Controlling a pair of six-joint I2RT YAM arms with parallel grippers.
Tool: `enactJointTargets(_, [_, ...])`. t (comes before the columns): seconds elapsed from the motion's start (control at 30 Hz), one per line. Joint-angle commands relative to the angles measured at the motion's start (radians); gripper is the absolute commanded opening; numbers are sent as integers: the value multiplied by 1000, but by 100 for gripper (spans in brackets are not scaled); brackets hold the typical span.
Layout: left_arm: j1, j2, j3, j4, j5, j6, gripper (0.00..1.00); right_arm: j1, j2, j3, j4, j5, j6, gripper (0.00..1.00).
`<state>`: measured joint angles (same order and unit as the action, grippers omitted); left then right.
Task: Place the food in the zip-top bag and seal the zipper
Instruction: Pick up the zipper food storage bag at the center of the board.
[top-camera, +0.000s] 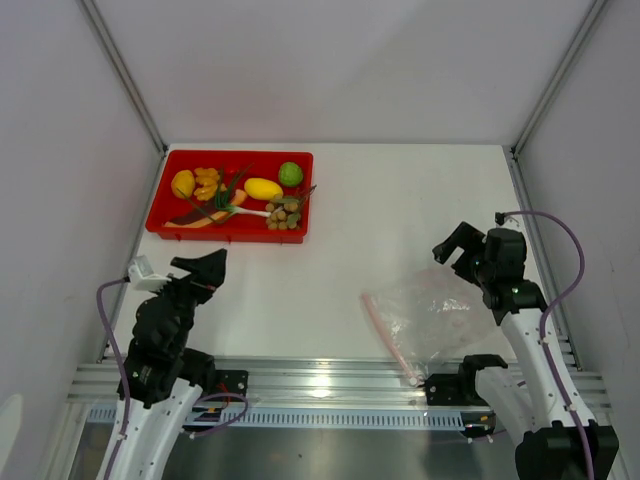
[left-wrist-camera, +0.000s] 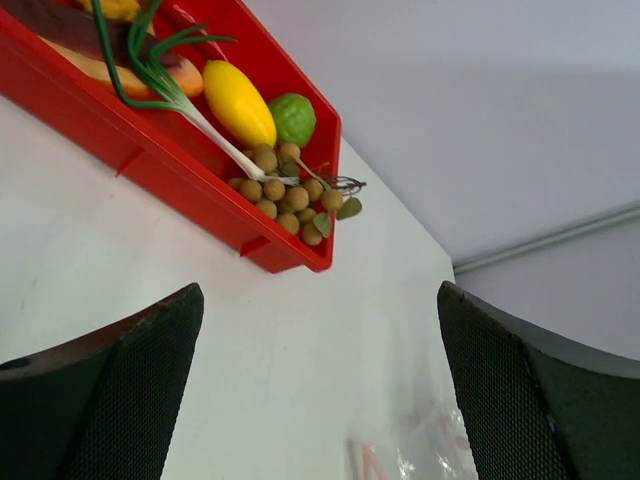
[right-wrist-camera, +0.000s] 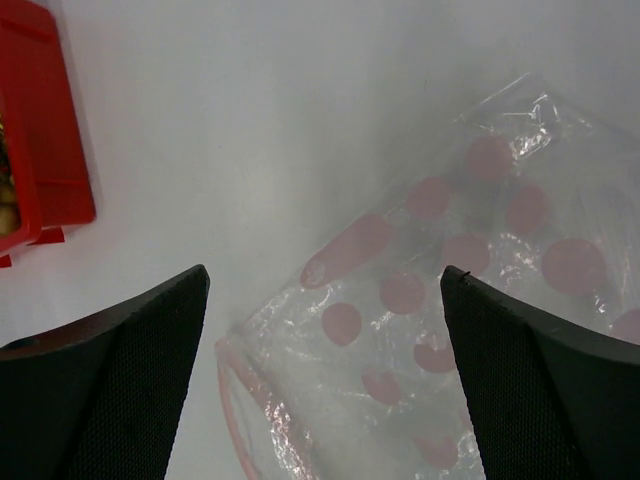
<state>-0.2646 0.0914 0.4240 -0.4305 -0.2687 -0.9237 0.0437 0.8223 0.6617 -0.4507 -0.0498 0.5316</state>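
Next, my right gripper moves down, back and to the left in the top view onto the pink zipper's middle (top-camera: 387, 335) (right-wrist-camera: 282, 446), because the bag's opening lies flat there.
The toy food lies in a red tray (top-camera: 170, 226) at the back left: a mango (top-camera: 183, 183), orange pieces (top-camera: 206, 183), a lemon (top-camera: 263, 188), a lime (top-camera: 290, 173), a brown nut cluster (top-camera: 283, 214) and a green-leaved vegetable (top-camera: 232, 193). The clear zip-top bag (top-camera: 432, 313) lies flat at the front right, its pink zipper (top-camera: 388, 338) on its left edge. My left gripper (top-camera: 203, 268) is open and empty, in front of the tray. My right gripper (top-camera: 462, 247) is open and empty, above the bag (right-wrist-camera: 450, 300), whose zipper (right-wrist-camera: 245, 410) shows at the lower left.
The left wrist view shows the tray's near corner (left-wrist-camera: 290, 255) with the lemon (left-wrist-camera: 240, 103), lime (left-wrist-camera: 293, 118) and nuts (left-wrist-camera: 285, 193). White walls with metal posts close the table at back and sides. A metal rail (top-camera: 330, 380) runs along the near edge.
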Motion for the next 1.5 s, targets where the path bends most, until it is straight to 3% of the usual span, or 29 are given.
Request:
enactJointTargets(0.0, [-1,-18,42,-88,152,47,99,15,-31,10,-77,-45,4,99])
enactJointTargets(0.03, [-1,-4,51,-86,186,62,99,15,-28,15,-80,-73,1,99])
enactJointTargets(0.13, [-1,102,99,-128,305,111,99,24,-12,15,-31,-344,33,99])
enactJointTargets(0.17, [-1,129,102,-143,327,134,99,101,-6,22,-20,-354,68,99])
enactJointTargets(0.23, [-1,198,102,-160,355,138,98,232,30,94,-103,-216,42,100])
enactJointTargets(0.27, [-1,212,104,-168,359,138,98,305,56,136,-199,-42,21,99])
enactJointTargets(0.3, [-1,221,101,-169,374,138,97,441,104,200,-235,31,19,99])
enactJointTargets(0.37, [-1,214,82,-162,388,138,97,546,161,243,-317,173,33,99])
enactJointTargets(0.63, [-1,119,64,-178,424,152,97,947,444,435,-621,534,131,99])
enactJointTargets(0.97, [-2,87,82,-191,471,128,97,1153,699,443,-729,630,243,90])
enactJointTargets(1.47, [-1,134,96,-174,530,89,98,1223,891,457,-717,722,314,83])
